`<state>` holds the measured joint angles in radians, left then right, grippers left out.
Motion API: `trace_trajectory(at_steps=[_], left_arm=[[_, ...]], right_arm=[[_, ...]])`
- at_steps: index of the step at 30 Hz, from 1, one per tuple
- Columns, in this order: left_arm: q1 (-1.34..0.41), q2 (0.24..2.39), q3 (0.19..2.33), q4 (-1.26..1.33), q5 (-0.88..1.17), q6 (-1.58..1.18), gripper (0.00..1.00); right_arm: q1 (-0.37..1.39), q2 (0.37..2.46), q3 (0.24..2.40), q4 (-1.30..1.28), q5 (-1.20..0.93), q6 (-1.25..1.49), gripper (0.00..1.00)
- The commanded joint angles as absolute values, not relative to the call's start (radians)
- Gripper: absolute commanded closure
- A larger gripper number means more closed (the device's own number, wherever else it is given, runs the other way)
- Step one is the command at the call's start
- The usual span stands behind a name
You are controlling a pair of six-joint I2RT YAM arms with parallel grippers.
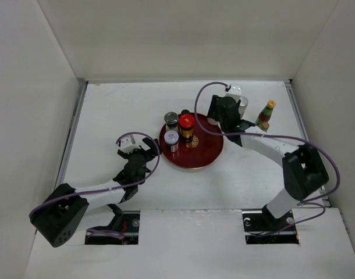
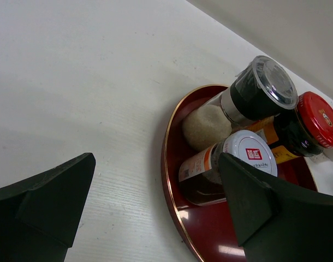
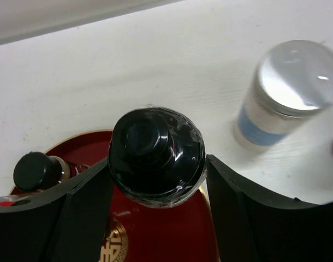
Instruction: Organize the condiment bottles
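Note:
The tray's empty far part (image 1: 202, 123) (image 3: 101, 150) is lower down and to the left in the top view. My right gripper needs to move left and down next, then let go.
A round red tray (image 1: 206, 152) holds a clear-lidded shaker (image 1: 171, 120), a red-capped bottle (image 1: 187, 122), a white-lidded jar (image 1: 171, 138) and a small black-capped bottle (image 1: 185, 113). My right gripper (image 1: 219, 111) is shut on a black-capped bottle (image 3: 155, 155), held over the tray's right rim (image 3: 204, 196). A silver-lidded jar (image 3: 281, 93) stands on the table to its right. A yellow-capped green bottle (image 1: 269, 109) and a small yellowish bottle (image 1: 264, 124) stand further right. My left gripper (image 1: 137, 152) is open and empty, just left of the tray (image 2: 174, 180).
White walls enclose the table on the left, back and right. The left wrist view shows the shaker (image 2: 248, 93), red-capped bottle (image 2: 314, 117) and white-lidded jar (image 2: 232, 164) close together on the tray's left side.

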<state>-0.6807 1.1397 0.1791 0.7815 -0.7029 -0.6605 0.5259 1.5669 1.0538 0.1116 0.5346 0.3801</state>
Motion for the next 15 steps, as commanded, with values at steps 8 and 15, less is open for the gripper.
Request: trace_trajectory(at_steps=[8,15], left_arm=[[-0.670,1.134,0.204,0.827,-0.696,-0.670,0.00],[-0.670,1.143,0.207,0.827,-0.695,-0.672,0.00]], right_arm=[[0.574,1.782,1.249,0.229,0.445,0.431,0.47],[0.588,1.818,1.239,0.221,0.456,0.449,0.27]])
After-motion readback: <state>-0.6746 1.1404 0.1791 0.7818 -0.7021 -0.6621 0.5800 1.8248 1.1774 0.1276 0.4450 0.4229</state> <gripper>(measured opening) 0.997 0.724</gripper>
